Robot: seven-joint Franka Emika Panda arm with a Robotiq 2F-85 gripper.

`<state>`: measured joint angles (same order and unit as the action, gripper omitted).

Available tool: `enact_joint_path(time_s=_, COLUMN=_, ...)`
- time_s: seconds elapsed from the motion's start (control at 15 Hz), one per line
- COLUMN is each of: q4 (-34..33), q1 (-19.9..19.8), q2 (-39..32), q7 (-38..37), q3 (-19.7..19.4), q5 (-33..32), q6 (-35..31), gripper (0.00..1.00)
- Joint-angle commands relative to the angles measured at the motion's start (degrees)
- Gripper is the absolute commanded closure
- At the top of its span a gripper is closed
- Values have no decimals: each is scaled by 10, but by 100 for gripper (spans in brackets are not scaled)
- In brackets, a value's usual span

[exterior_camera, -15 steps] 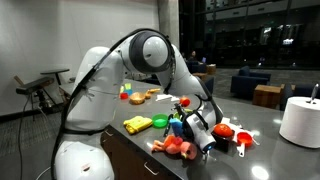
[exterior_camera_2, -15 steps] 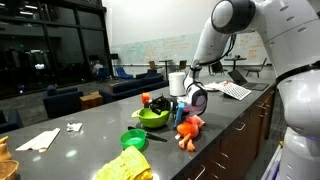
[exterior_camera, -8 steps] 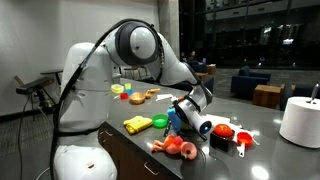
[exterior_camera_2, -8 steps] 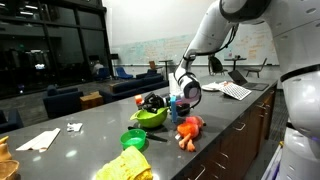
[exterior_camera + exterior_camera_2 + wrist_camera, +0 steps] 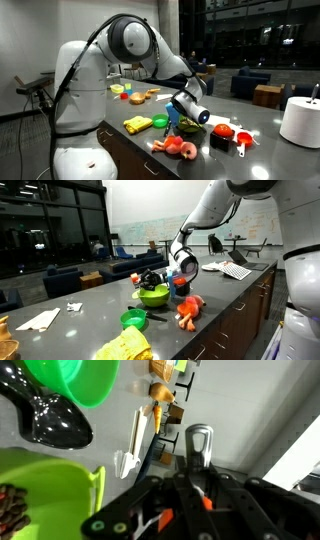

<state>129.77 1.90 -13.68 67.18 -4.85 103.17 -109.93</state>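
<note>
My gripper should next carry the utensil outward past the bowl [image 5: 153, 298], then lower and release it on the bare counter beyond the green cup, outward of and below my gripper.
My gripper [image 5: 200, 460] is shut on a thin silvery metal utensil [image 5: 200, 440] that sticks out past the fingertips. In both exterior views the gripper [image 5: 186, 108] [image 5: 166, 275] hangs tilted just above a lime-green bowl [image 5: 153, 298] [image 5: 40, 490]. A black ladle-like utensil [image 5: 150, 316] [image 5: 55, 422] lies at the bowl's rim. A small bright green cup [image 5: 133, 319] [image 5: 75, 380] stands next to the bowl. An orange-red toy [image 5: 188, 309] [image 5: 178, 146] lies on the counter near its front edge.
A yellow cloth [image 5: 137, 124] [image 5: 125, 346] lies on the grey counter [image 5: 90, 305]. A red measuring cup [image 5: 226, 131], a white paper roll [image 5: 300, 120], a white utensil [image 5: 130, 445] and wooden blocks [image 5: 165, 400] are also there. White papers [image 5: 40, 319] lie farther off.
The gripper has stayed just above the green bowl, turning and tilting in place. The other objects have not moved.
</note>
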Motion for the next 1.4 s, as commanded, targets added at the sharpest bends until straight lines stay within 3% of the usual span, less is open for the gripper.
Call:
enact_joint_path(time_s=0.0, q4=6, q1=7, q2=39, q7=-56, q3=9, q5=-38, q6=-67, gripper=95)
enact_joint_path(time_s=0.27, q4=-4, q1=21, q2=60, q7=-156, q3=26, q5=-110, q6=-169, gripper=95)
enact_joint_path(time_s=0.6, q4=-20, q1=41, q2=76, q7=-334, q3=57, q5=-260, q6=-267, gripper=95)
enact_joint_path(time_s=1.0, q4=-51, q1=73, q2=50, q7=-611, q3=81, q5=-555, q6=-317, gripper=95)
enact_joint_path(time_s=1.07, q4=-61, q1=99, q2=48, q7=-658, q3=63, q5=-606, q6=-306, gripper=95)
enact_joint_path(time_s=1.27, q4=-108, q1=127, q2=34, q7=-791, q3=62, q5=-764, q6=-268, gripper=95)
enact_joint_path(time_s=1.33, q4=-128, q1=109, q2=28, q7=-827, q3=88, q5=-812, q6=-251, gripper=95)
